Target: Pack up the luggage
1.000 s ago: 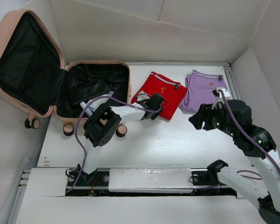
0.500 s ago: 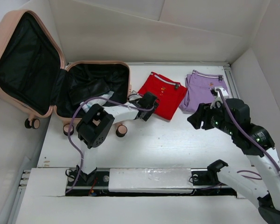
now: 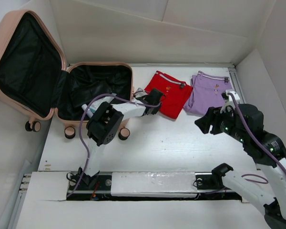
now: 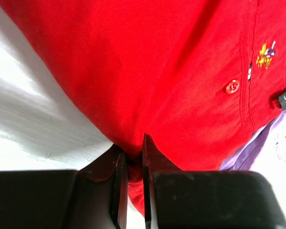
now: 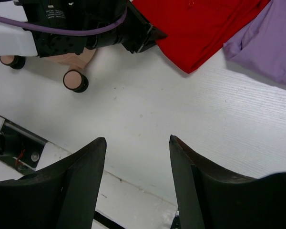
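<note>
The left gripper lifts the red shirt next and carries it across the luggage's open base toward the lid before opening.
The luggage [image 3: 28, 62] lies open at the far left, salmon-pink shell with black lining, its lid leaning back. A folded red shirt [image 3: 170, 95] lies just right of it. My left gripper [image 3: 151, 101] is at the shirt's near left edge. In the left wrist view the jaws of this gripper [image 4: 132, 148] are shut, pinching a fold of the red shirt [image 4: 157, 71]. My right gripper [image 3: 203, 125] hovers open over bare table [image 5: 137, 139], nothing between its fingers, in front of a folded lilac garment [image 3: 210, 93].
White walls close in the table at the back and right. Two luggage wheels [image 5: 75, 80] and the left arm's black wrist [image 5: 81, 24] show in the right wrist view. The lilac garment [image 5: 271, 43] touches the red shirt's right side.
The left gripper slid to the shirt's left edge, then shut on the fabric; that edge is now bunched up. The right arm drifted slightly up.
</note>
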`<state>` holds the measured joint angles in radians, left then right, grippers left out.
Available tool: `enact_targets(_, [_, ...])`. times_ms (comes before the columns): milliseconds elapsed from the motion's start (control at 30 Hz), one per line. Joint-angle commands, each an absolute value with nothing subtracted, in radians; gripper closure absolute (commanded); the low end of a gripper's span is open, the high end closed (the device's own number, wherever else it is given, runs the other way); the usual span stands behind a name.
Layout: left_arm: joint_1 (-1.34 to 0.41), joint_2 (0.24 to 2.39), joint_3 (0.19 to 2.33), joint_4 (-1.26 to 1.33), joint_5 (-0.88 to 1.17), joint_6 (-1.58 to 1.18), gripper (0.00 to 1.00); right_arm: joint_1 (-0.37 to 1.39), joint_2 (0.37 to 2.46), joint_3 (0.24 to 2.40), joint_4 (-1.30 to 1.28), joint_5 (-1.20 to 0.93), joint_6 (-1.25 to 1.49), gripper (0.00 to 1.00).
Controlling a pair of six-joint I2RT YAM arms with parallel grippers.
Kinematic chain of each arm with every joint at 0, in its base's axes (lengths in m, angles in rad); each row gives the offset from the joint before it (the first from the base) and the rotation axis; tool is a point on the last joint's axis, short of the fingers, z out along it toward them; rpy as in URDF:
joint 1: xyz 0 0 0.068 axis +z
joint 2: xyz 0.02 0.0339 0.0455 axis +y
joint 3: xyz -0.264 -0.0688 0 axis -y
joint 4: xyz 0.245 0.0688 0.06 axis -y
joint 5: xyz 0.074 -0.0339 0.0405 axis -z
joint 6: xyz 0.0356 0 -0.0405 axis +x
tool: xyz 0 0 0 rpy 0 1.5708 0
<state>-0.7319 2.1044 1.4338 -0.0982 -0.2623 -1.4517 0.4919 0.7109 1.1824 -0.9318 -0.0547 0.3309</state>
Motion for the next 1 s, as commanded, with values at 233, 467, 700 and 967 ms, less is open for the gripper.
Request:
enact_targets(233, [-0.651, 1.941, 1.793, -0.219, -0.241, -1.044, 1.00, 0.499, 0.710, 1.256, -0.879, -0.061, 0.316, 0.39])
enact_targets(467, [-0.485, 1.896, 1.968, -0.365, 0.015, -0.822, 1.00, 0.499, 0.730, 1.256, -0.830, -0.081, 0.316, 0.39])
enact_targets(700, [-0.158, 1.723, 1.728, -0.332, 0.185, -0.689, 1.00, 0.499, 0.759, 1.236, -0.787, -0.100, 0.316, 0.39])
enact_targets(967, [0.182, 1.678, 1.497, -0.270, 0.297, -0.603, 1.00, 0.499, 0.769, 1.227, -0.778, -0.112, 0.316, 0.39])
